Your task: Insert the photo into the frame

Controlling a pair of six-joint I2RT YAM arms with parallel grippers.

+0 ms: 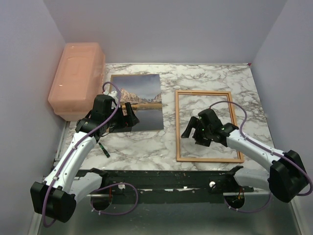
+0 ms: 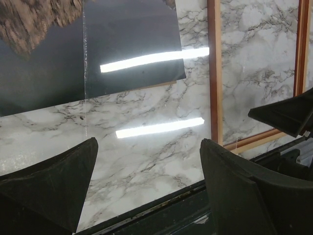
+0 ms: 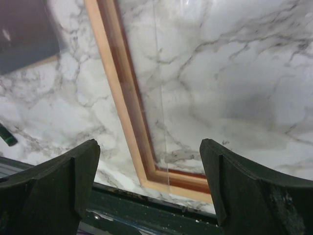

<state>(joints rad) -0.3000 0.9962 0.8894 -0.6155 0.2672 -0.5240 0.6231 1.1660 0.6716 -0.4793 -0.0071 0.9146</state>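
My right gripper lowers and eases outward onto the clear pane's edge [image 3: 158,58] next, since that edge lies below it and runs outward beside the frame's wooden side.
The photo [image 1: 138,99] lies face up at the left middle of the marble table, a mountain over dark water, with a thin brown edge showing under it. In the left wrist view the photo [image 2: 73,49] fills the top left. My left gripper [image 1: 131,115] hovers at its near right corner, open and empty [image 2: 148,147]. The frame [image 1: 178,125] lies flat to the right, light wood side up, marble showing through it. My right gripper [image 1: 193,133] hangs open over the frame's near left part, nothing between its fingers [image 3: 148,147]. Below it is the frame's corner [image 3: 122,98], with a clear pane edge [image 3: 161,112] inside.
A pink lidded plastic box [image 1: 78,78] stands at the back left. A small dark pen-like thing [image 1: 103,149] lies near the left arm. A black rail [image 1: 161,178] runs along the table's near edge. Grey walls close in the back and sides.
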